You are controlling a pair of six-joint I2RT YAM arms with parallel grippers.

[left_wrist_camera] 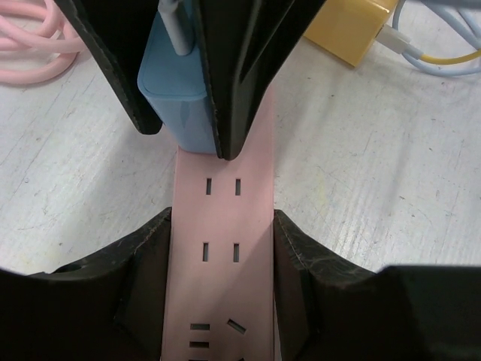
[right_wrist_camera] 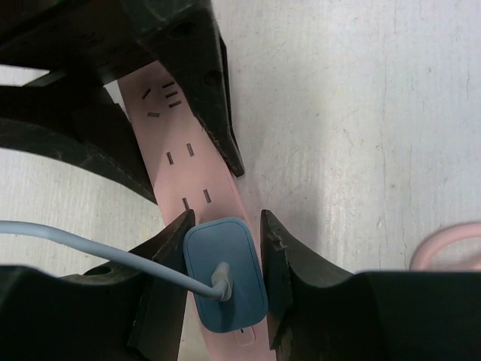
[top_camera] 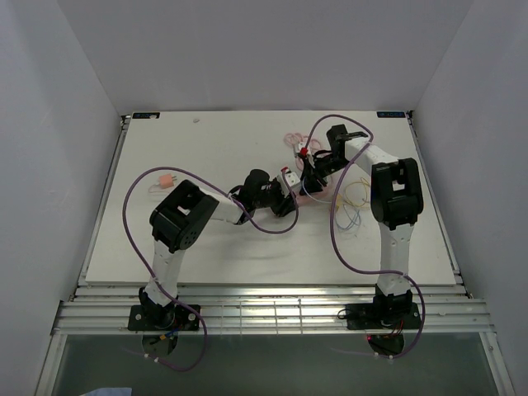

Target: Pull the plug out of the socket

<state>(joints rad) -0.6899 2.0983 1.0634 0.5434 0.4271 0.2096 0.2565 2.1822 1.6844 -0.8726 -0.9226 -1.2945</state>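
Note:
My right gripper will rise while the socket strip is clamped, move toward the yellow cable (top_camera: 367, 196), which is to its right in the top view, and go down to release.
The pink socket strip (left_wrist_camera: 222, 226) lies flat on the white table, between the two arms in the top view (top_camera: 290, 183). A blue plug (right_wrist_camera: 225, 263) with a pale grey cable (right_wrist_camera: 98, 244) sits in it near one end. My left gripper (left_wrist_camera: 222, 256) is shut across the strip's width, with both fingers pressed on its long sides. My right gripper (right_wrist_camera: 225, 252) is closed round the blue plug (left_wrist_camera: 176, 98) from above, one finger on each side. The left gripper's fingers (right_wrist_camera: 203, 68) show further along the strip in the right wrist view.
The strip's coiled pink cord (top_camera: 293, 139) lies behind the grippers. A yellow adapter (left_wrist_camera: 349, 30) with pale blue and yellow cables (top_camera: 355, 202) lies to the right. A small pink and orange object (top_camera: 167, 179) lies at the table's left. White walls enclose the table.

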